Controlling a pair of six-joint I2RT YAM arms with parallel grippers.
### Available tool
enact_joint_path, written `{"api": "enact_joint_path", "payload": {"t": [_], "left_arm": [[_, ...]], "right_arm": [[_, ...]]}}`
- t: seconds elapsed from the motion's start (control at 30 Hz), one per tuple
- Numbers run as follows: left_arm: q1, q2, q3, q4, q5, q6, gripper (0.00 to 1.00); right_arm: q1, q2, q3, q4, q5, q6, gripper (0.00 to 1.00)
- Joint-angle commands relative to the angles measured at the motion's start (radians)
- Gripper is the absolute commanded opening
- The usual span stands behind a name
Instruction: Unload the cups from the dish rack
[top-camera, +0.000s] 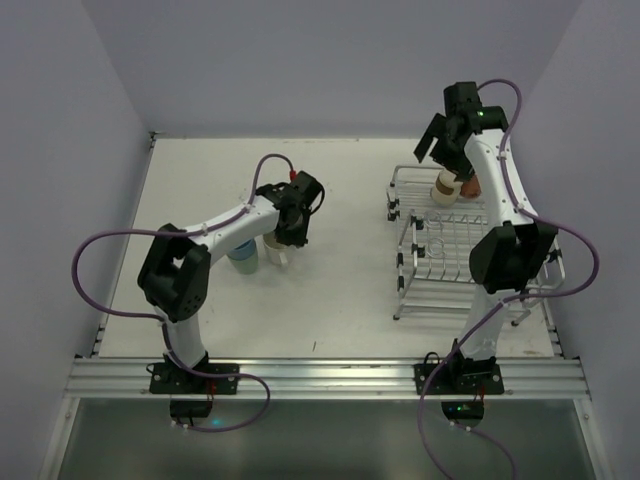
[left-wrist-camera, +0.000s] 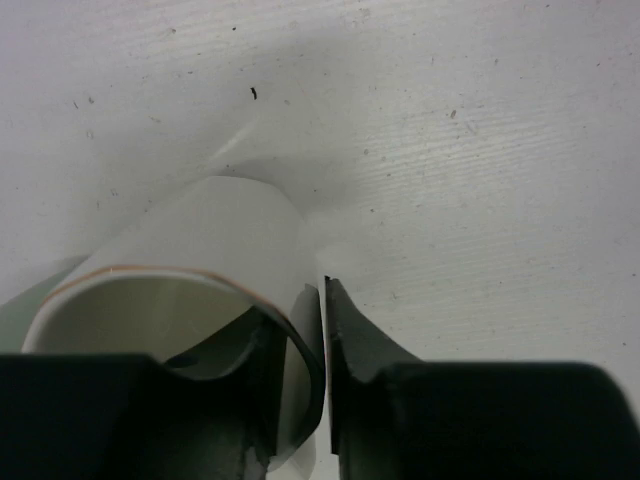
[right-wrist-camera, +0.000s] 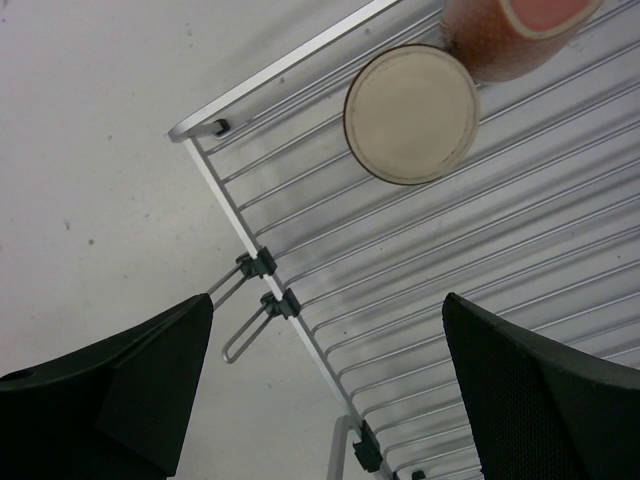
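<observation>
My right gripper is to go down next and shift toward the salmon-pink cup, with its fingers on both sides of the cream-tan side (top-camera: 446, 187) (right-wrist-camera: 411, 116) of the cup that stands upside down.
The dish rack (top-camera: 440, 250) stands at the right; its wires fill the right wrist view (right-wrist-camera: 420, 260). A cream-tan cup (top-camera: 444, 190) sits upside down at the rack's far end (right-wrist-camera: 410, 115), with the salmon-pink cup (top-camera: 470, 186) touching it (right-wrist-camera: 510, 35). My right gripper (top-camera: 445, 150) hangs open and empty above the rack's far left corner (right-wrist-camera: 325, 310). My left gripper (top-camera: 283, 238) is shut on the wall of a white cup (top-camera: 275, 253), one finger inside and one outside (left-wrist-camera: 322, 290). The white cup (left-wrist-camera: 200, 270) is down at the table. A pale blue-green cup (top-camera: 243, 257) stands just to its left.
The white table (top-camera: 340, 290) has walls on the left, back and right. The rack's folding clips and wire loop (right-wrist-camera: 245, 325) stick out over its left edge. A pale green sliver (left-wrist-camera: 15, 320) shows beside the white cup.
</observation>
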Motion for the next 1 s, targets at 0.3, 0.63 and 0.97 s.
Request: {"api": "enact_joint_path", "payload": {"t": [0.3, 0.63, 0.97], "left_arm": [[-0.004, -0.036, -0.048, 0.050, -0.022, -0.007, 0.50], [-0.004, -0.057, 0.006, 0.044, -0.031, 0.019, 0.60], [-0.004, -0.083, 0.050, 0.047, -0.037, 0.023, 0.65]], "right_arm": [[-0.064, 0.081, 0.089, -0.032, 0.170, -0.040, 0.99], [-0.102, 0.165, 0.104, -0.032, 0.105, -0.063, 0.99], [-0.141, 0.225, 0.126, -0.013, 0.007, -0.109, 0.99]]}}
